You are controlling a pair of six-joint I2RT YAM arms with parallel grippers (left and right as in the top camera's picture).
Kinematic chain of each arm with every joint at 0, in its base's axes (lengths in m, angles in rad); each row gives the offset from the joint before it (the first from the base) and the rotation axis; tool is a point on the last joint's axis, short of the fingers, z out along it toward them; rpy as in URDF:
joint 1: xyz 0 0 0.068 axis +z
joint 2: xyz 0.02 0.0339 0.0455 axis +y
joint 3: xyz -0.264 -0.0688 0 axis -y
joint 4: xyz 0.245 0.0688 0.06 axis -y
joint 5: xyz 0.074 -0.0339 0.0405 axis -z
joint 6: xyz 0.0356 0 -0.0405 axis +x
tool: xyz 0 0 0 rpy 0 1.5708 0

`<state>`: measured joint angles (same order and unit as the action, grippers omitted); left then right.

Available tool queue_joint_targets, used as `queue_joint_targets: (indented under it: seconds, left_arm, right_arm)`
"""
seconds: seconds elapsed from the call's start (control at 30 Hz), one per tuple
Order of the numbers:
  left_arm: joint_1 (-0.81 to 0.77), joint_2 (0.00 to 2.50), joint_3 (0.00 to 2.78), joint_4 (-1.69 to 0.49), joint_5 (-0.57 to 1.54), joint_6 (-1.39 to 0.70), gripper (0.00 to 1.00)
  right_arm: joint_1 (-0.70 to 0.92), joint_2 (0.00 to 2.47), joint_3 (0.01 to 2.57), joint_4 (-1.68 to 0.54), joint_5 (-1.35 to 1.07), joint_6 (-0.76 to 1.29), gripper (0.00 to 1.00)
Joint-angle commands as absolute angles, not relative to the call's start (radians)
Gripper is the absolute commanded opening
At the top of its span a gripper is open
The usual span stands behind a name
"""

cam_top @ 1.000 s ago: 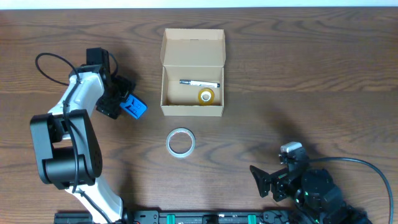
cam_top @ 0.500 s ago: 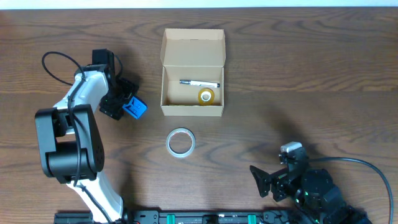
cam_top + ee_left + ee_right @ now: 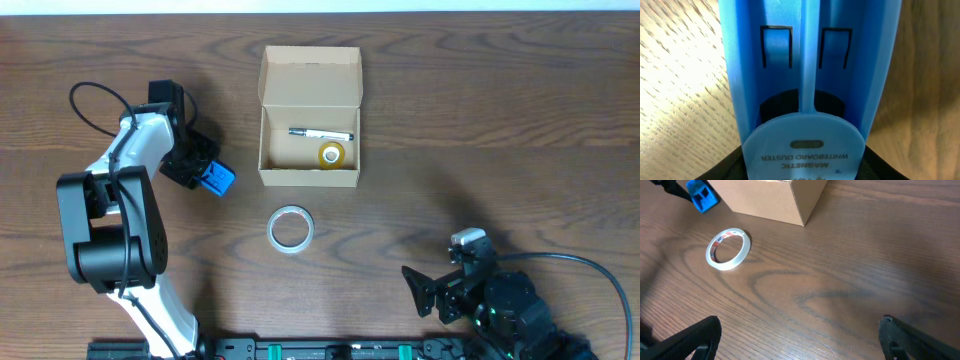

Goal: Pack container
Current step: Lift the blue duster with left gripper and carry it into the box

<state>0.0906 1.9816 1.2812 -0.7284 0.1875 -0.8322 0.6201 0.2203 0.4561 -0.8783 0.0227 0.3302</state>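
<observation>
I will lift my left gripper over the open container (image 3: 309, 178), lower the duster (image 3: 216, 178) into it and then let go, because the container is to the gripper's right in the overhead view.
The tan cardboard container (image 3: 309, 178) stands open at the table's middle back, its flap lid up; it also shows in the right wrist view (image 3: 780, 200). Inside lie a white marker (image 3: 320, 133) and a small yellow tape roll (image 3: 332, 153). My left gripper (image 3: 203, 172) is shut on a blue whiteboard duster (image 3: 216, 178), left of the container; the duster fills the left wrist view (image 3: 805, 75). A clear tape roll (image 3: 291, 228) lies in front of the container, also in the right wrist view (image 3: 728, 248). My right gripper (image 3: 800, 340) is open and empty at the front right.
The wooden table (image 3: 500, 130) has bare room to the right of the container. The left arm's cable (image 3: 90, 100) loops at the far left. The right arm's base (image 3: 500, 300) sits at the front edge.
My left gripper has shifted slightly with the blue duster, turning it a little nearer the table's front. The right arm has not moved.
</observation>
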Motion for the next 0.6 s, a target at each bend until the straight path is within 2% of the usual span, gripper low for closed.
queue_joint_targets:
  seconds: [0.0, 0.37, 0.57]
  left_arm:
    - [0.091, 2.010, 1.329, -0.778, 0.210, -0.758, 0.38]
    - [0.091, 1.991, 1.624, -1.066, 0.204, -0.590, 0.42]
    - [0.082, 1.991, 1.795, -1.220, 0.279, -0.502, 0.42]
  right_arm:
    - [0.617, 0.216, 0.457, -0.880, 0.030, 0.344, 0.99]
    - [0.617, 0.216, 0.457, -0.880, 0.030, 0.344, 0.99]
    - [0.617, 0.216, 0.457, -0.880, 0.030, 0.344, 0.99]
